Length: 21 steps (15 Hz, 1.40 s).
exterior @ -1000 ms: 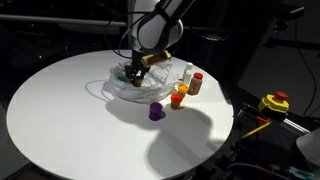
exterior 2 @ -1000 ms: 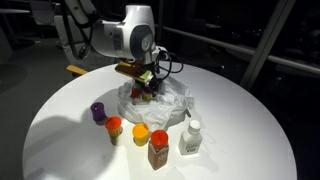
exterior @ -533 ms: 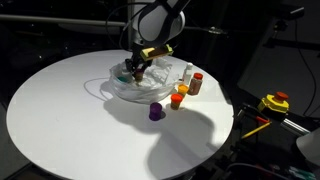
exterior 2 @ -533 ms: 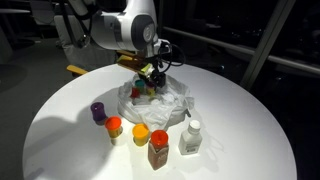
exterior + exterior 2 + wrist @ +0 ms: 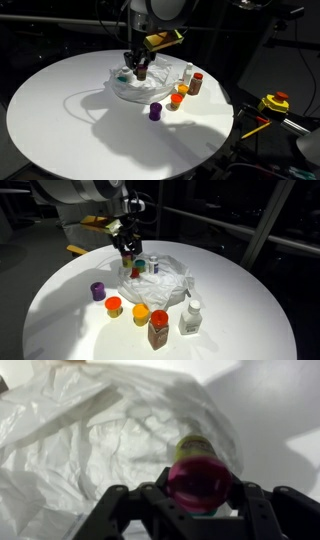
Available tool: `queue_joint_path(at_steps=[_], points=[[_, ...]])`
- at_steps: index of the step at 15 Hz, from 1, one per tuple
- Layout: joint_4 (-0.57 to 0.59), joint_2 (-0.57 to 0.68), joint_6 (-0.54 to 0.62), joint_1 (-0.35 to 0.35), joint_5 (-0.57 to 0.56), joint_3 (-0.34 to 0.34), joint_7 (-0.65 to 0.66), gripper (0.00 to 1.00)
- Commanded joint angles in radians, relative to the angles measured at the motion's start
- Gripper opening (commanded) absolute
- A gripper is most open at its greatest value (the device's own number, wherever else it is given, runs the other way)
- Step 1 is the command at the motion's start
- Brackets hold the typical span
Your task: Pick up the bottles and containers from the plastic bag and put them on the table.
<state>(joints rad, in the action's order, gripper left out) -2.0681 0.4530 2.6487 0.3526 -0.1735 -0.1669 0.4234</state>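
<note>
The gripper swings the pink-lidded Play-Doh tub off the bag to the bare table beside the purple container next and lowers it upright there.
My gripper (image 5: 140, 70) is shut on a small yellow tub with a pink-red lid (image 5: 198, 472) and holds it above the clear plastic bag (image 5: 135, 90). It shows in both exterior views, gripper (image 5: 128, 252) over the bag (image 5: 165, 285). In the wrist view the tub sits between the black fingers (image 5: 200, 495) with the crumpled bag (image 5: 90, 440) below. More small bottles (image 5: 147, 266) remain in the bag. On the table stand a purple container (image 5: 155, 112), two orange-capped ones (image 5: 114, 307) (image 5: 141, 314), a red-capped jar (image 5: 159, 328) and a white bottle (image 5: 190, 318).
The round white table (image 5: 60, 120) carries everything. A yellow tool (image 5: 273, 103) lies off the table's edge at the side. Dark surroundings and a railing lie behind the table.
My gripper has risen out of the bag with the pink-red-lidded tub in it and moved up and to one side. The containers on the table have not moved.
</note>
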Motion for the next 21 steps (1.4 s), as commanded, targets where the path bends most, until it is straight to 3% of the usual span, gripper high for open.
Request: queue_joint_path(at_steps=[1,5,8,16,17,19,21], points=[[-0.134,-0.062,0.002,0.026,-0.064,0.056,0.018,0.24],[-0.158,0.023,0.106,0.06,-0.15,0.083,0.015,0.24],[-0.165,0.051,0.207,0.114,-0.213,0.05,0.03,0.24],[-0.17,0.092,0.339,0.187,-0.184,-0.002,-0.009,0.24],[-0.17,0.092,0.347,0.198,-0.186,-0.017,-0.012,0.72],[-0.167,0.099,0.35,0.207,-0.182,-0.032,-0.019,0.8],[-0.168,0.086,0.345,0.207,-0.171,-0.035,-0.025,0.95]])
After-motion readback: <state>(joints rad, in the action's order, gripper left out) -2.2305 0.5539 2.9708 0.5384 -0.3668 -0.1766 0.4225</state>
